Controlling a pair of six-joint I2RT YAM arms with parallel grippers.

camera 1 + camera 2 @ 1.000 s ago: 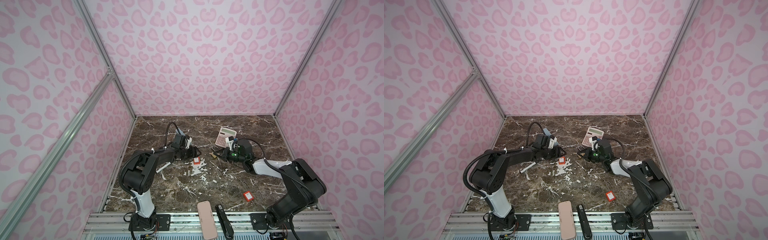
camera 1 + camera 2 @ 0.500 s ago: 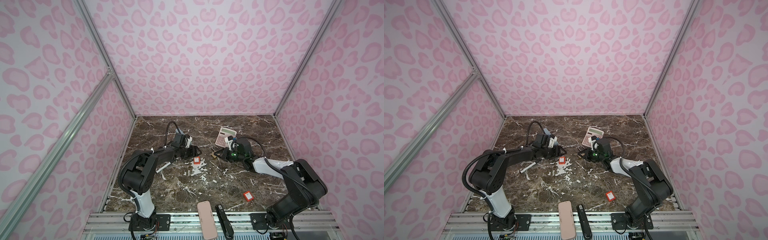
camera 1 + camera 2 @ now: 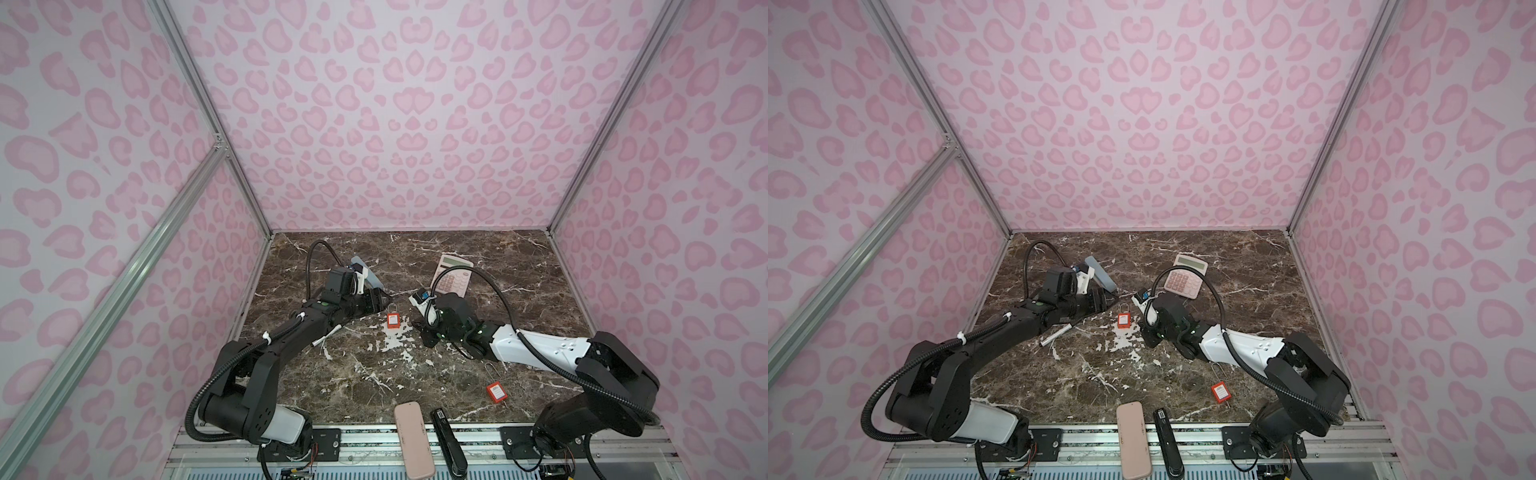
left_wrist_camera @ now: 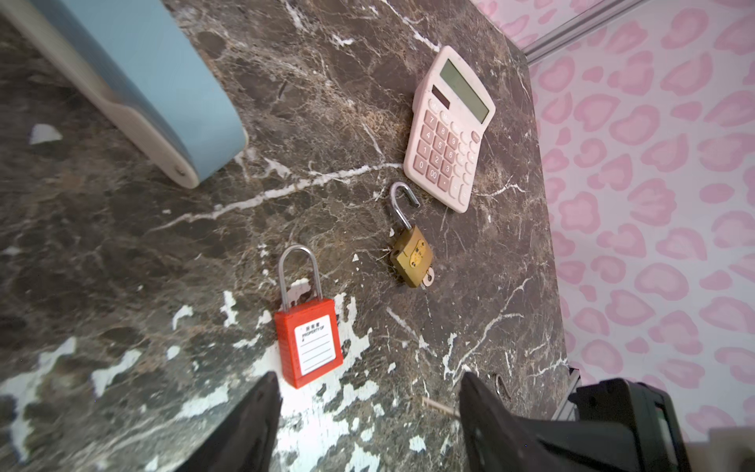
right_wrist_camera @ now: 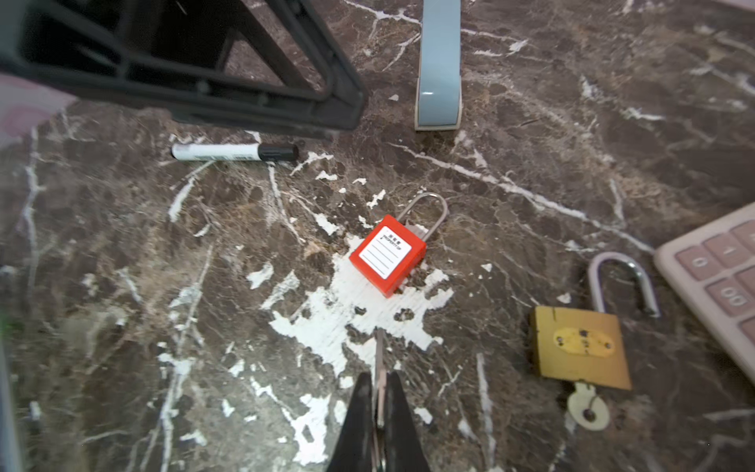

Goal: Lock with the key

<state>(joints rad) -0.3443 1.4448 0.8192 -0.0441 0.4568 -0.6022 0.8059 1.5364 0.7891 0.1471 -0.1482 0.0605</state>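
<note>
Next, my right gripper lowers the thin key point(image 5: 380, 359) to the marble below, between the red and brass padlocks, and releases it, as the red one's shackle is already shut.
A red padlock point(image 3: 393, 320) point(image 3: 1123, 320) lies flat on the marble table between my two grippers, its label up and both shackle legs reaching the body point(image 4: 310, 339) point(image 5: 387, 254). My right gripper point(image 5: 380, 384) point(image 3: 424, 332) is shut on a thin key point(image 5: 380, 359), whose blade points at the padlock's base a short way off. My left gripper point(image 4: 369, 384) point(image 3: 384, 300) stands open just beside the padlock, holding nothing. The key's tip point(image 4: 439, 406) shows near one left finger.
A brass padlock point(image 5: 580, 347) point(image 4: 412, 255) lies with its shackle open and a key in it, next to a pink calculator point(image 3: 452, 274). Also here: a blue case point(image 3: 365, 272), a marker point(image 3: 1055, 336), a second red padlock point(image 3: 496, 391), and a pink case point(image 3: 413, 444) with a black stapler point(image 3: 446, 444) at the front.
My right gripper, with the key, has shifted slightly toward the front of the table. The left arm has risen, and the red padlock has stayed put.
</note>
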